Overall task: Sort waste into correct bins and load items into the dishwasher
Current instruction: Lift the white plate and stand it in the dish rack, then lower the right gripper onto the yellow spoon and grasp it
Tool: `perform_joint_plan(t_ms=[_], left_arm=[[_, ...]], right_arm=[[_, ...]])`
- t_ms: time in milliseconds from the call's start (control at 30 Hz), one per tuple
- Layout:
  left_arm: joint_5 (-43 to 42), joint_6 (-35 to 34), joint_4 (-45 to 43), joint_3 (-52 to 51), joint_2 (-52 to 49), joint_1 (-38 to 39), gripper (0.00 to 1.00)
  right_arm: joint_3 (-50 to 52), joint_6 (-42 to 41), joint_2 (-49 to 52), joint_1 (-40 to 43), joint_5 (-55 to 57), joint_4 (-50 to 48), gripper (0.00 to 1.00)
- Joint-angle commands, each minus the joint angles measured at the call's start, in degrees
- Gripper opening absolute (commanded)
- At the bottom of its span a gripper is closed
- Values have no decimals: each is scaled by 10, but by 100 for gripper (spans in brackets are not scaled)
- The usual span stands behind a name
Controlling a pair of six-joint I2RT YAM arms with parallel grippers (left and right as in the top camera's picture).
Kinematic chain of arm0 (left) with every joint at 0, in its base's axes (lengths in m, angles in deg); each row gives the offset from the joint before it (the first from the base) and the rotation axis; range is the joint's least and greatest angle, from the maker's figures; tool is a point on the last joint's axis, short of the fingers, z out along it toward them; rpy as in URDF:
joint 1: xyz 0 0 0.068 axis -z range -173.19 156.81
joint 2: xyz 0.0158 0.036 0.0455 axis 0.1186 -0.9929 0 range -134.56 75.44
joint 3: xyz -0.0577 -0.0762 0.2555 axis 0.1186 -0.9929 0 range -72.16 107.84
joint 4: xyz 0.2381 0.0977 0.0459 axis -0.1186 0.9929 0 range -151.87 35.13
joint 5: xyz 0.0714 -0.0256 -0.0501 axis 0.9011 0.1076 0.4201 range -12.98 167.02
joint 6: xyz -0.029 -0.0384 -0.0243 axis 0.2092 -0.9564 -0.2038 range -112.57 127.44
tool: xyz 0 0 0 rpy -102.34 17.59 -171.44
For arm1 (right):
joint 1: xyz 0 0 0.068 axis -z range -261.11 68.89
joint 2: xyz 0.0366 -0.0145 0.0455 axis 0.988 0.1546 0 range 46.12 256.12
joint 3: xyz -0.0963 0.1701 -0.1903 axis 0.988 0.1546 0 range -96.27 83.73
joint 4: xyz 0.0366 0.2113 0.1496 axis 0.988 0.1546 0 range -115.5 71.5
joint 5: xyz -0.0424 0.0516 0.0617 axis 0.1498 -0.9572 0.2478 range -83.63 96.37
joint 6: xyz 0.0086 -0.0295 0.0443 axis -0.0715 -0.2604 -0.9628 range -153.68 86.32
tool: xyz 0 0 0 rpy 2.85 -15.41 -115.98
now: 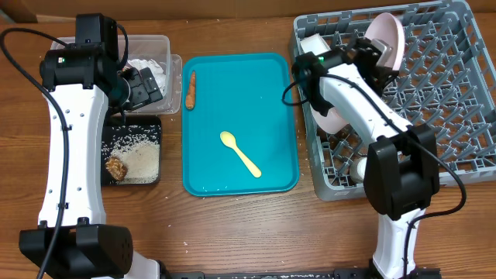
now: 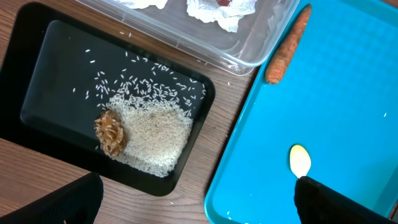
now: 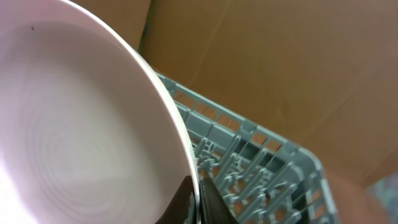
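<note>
My right gripper lowers the pale pink plate toward the rack's far part (image 3: 222, 167) next, then releases the plate's rim, since the plate is on edge over open rack wires.
My right gripper (image 1: 377, 51) is shut on the rim of a pale pink plate (image 1: 387, 32), held on edge over the grey dishwasher rack (image 1: 457, 93). In the right wrist view the fingertips (image 3: 198, 200) pinch the plate (image 3: 74, 124) rim above the rack pegs (image 3: 249, 162). My left gripper (image 1: 143, 85) hangs open and holds nothing, over the seam between the clear tub (image 1: 159, 46) and the black tray (image 1: 151, 128). Its wrist view shows rice (image 2: 155, 134) and a brown chunk (image 2: 111, 132) in the black tray (image 2: 37, 93). The orange stick (image 2: 287, 46) and the yellow spoon (image 2: 300, 162) lie on the teal tray (image 2: 348, 93).
Crumpled napkins (image 2: 217, 9) lie in the clear tub (image 2: 249, 43). Another pinkish dish (image 1: 333, 120) sits in the rack under my right arm. The teal tray (image 1: 271, 93) lies between the bins and the rack. A few rice grains are scattered on the wood.
</note>
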Motion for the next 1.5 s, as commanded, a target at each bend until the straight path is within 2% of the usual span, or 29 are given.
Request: perform_joint_plan(t_ms=[0,133,267,333,433,533,567,633,767,867,1000,1067,1333,1467], left_arm=[[7,-1,-1,4,-5,0,100],[7,-1,-1,4,-5,0,100],[7,-1,-2,4,-5,-1,100],[7,-1,-2,4,-5,-1,100],[7,-1,-2,4,-5,-1,100],[7,-1,-2,4,-5,-1,100],[7,-1,-2,4,-5,-1,100],[7,-1,-2,4,-5,-1,100],[7,-1,-2,4,-5,-1,100],[7,-1,-2,4,-5,-1,100],[7,-1,-2,4,-5,-1,100],[7,-1,-2,4,-5,0,100],[7,-1,-2,4,-5,-1,100],[7,-1,-2,4,-5,-1,100]], right_arm=[[5,-33,-2,13,-25,-24,4],[5,18,-2,13,-95,-59,11],[5,167,-2,13,-167,-140,13],[5,242,-2,13,-198,-180,19],[0,339,-4,13,-243,-221,35],[-19,411,-18,13,-281,-240,67],[-28,429,-26,13,-293,-241,73],[-51,465,-44,13,-323,-240,79],[-107,569,-95,13,-455,-235,81],[-141,650,-137,3,-617,-214,100],[-146,657,-165,-16,-843,-175,100],[-140,657,-159,-36,-892,-158,100],[-7,689,-118,-169,-867,-242,97],[44,690,-78,-207,-864,-311,86]])
